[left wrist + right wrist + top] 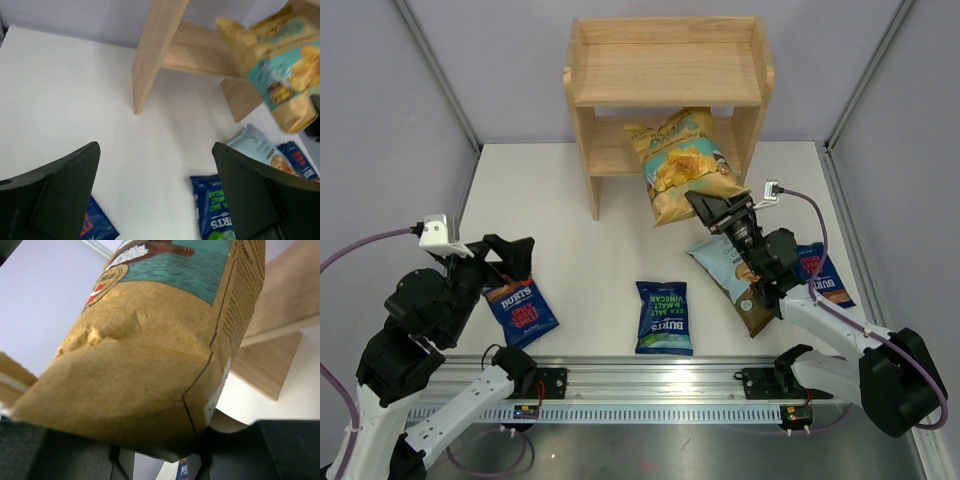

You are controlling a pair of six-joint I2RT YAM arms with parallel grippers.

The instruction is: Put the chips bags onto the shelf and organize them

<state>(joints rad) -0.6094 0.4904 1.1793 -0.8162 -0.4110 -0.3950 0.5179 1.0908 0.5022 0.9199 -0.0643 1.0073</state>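
Note:
My right gripper should next push outward and left in the top view to release the bag on the lower shelf's empty end (614,152), as the bag's bottom hangs outside.
My right gripper (710,207) is shut on the bottom end of the large yellow chips bag (682,162), which is held up with its top reaching into the lower tier of the wooden shelf (665,75). That bag (160,340) fills the right wrist view. The light-blue cassava bag (725,270) lies flat under my right arm, a red-lettered Burts bag (825,275) beside it. A green-lettered Burts bag (664,317) lies at front centre, another red-lettered one (520,310) at front left. My left gripper (510,262) hangs open above that bag, holding nothing.
Grey walls enclose the white table (560,210) on three sides. The shelf's top tier (665,72) carries nothing. A metal rail (650,385) with both arm bases runs along the near edge.

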